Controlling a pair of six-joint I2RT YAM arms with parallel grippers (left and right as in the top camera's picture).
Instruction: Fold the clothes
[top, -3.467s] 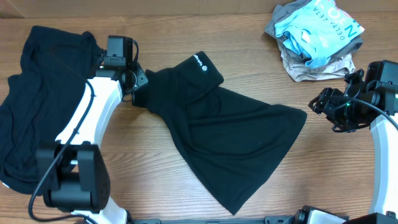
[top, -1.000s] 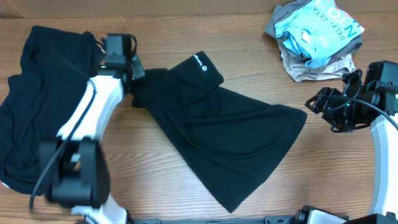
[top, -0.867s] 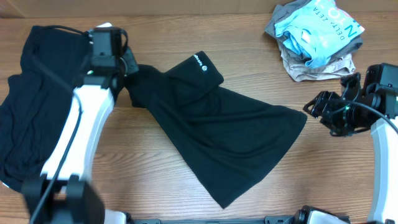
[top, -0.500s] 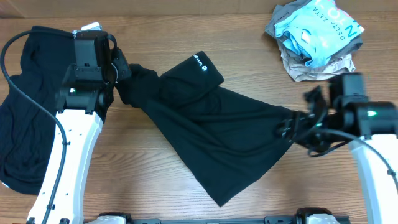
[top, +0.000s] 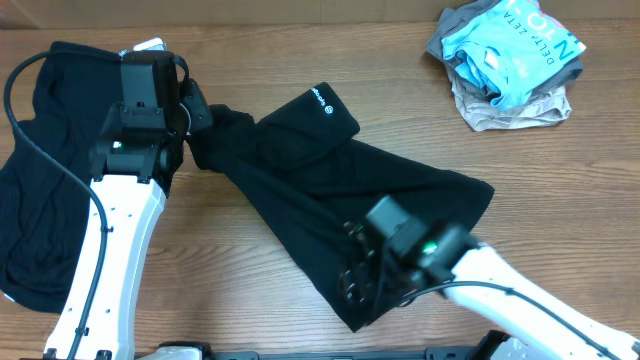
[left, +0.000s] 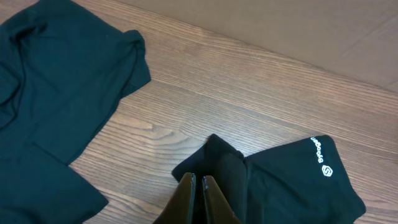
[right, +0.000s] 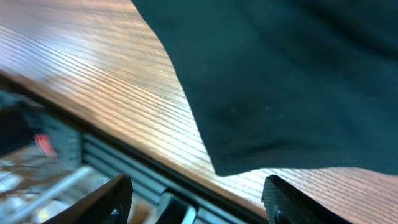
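Note:
The shirt's lower front corner (top: 354, 321) (right: 227, 162) lies below and back toward the table's front edge, so my right gripper needs to lower its open fingers back around it.
A black shirt (top: 350, 190) with a small white logo (top: 318, 97) lies spread on the wooden table (top: 250, 280). My left gripper (top: 197, 122) is shut on its bunched upper left corner; the left wrist view shows the jaws (left: 198, 183) pinched on the dark cloth (left: 292, 186). My right gripper (top: 358, 285) hangs open over the shirt's lower front corner (right: 217, 165), near the table's front edge, its fingers (right: 115, 196) wide apart and holding nothing. A second black shirt (top: 50, 170) lies crumpled at the far left.
A pile of light blue printed and beige garments (top: 505, 55) sits at the back right. The table's front edge (right: 124, 143) and the metal frame below it lie just under my right gripper.
My right arm has swept from the shirt's right edge across to its lower front corner, jaws opening a little. My left gripper holds the same corner and has closed and risen.

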